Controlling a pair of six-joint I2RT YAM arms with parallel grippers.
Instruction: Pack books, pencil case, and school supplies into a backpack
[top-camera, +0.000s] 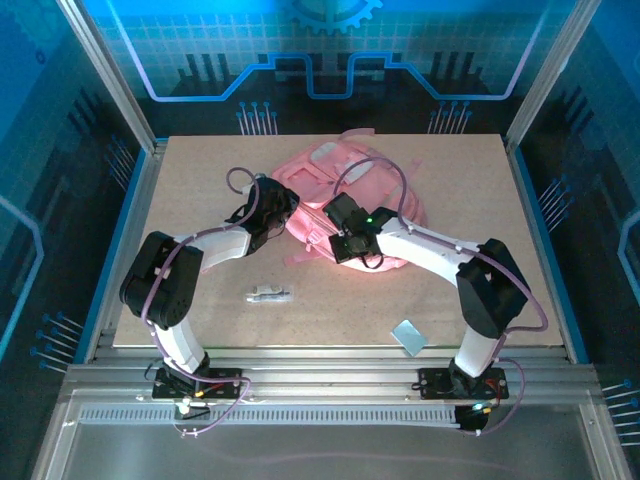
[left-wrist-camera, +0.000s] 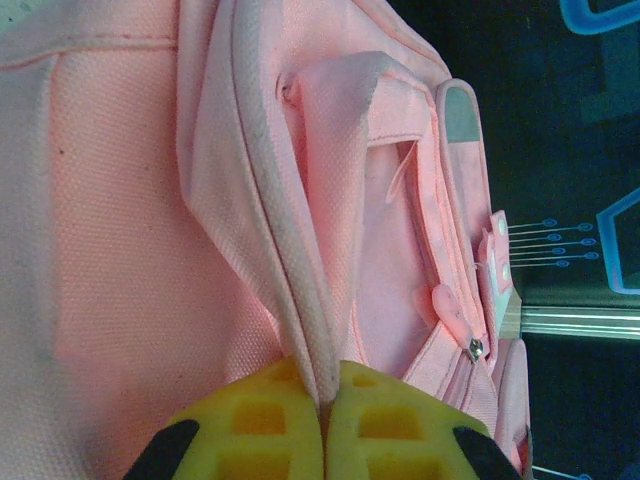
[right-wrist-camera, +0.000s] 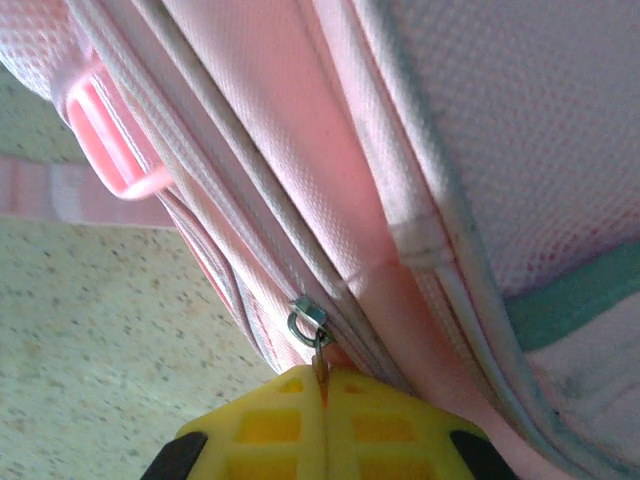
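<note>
My left gripper draws the backpack's piped fold (left-wrist-camera: 309, 335) outward next and then releases it. This move goes away from my right gripper, shut on the zipper pull at the backpack's near edge.
The pink backpack (top-camera: 345, 175) lies at the middle of the table, toward the back. My left gripper (top-camera: 272, 215) is at its left side, shut on a piped fold of the backpack's fabric (left-wrist-camera: 300, 300), which runs up from between the yellow pads (left-wrist-camera: 260, 420). At the backpack's near edge my right gripper (top-camera: 345, 243) is shut on the thin zipper pull (right-wrist-camera: 319, 355), just below the metal slider (right-wrist-camera: 307, 319). A white-silver pen-like stick (top-camera: 270, 294) and a pale blue flat rectangle (top-camera: 407, 336) lie on the table in front. The books and the pencil case are out of view.
A pink strap (right-wrist-camera: 60, 190) trails over the speckled table (right-wrist-camera: 100, 350) beside the backpack. The table (top-camera: 200, 170) is ringed by metal rails, with blue panels behind. Both arm bases stand at the near edge.
</note>
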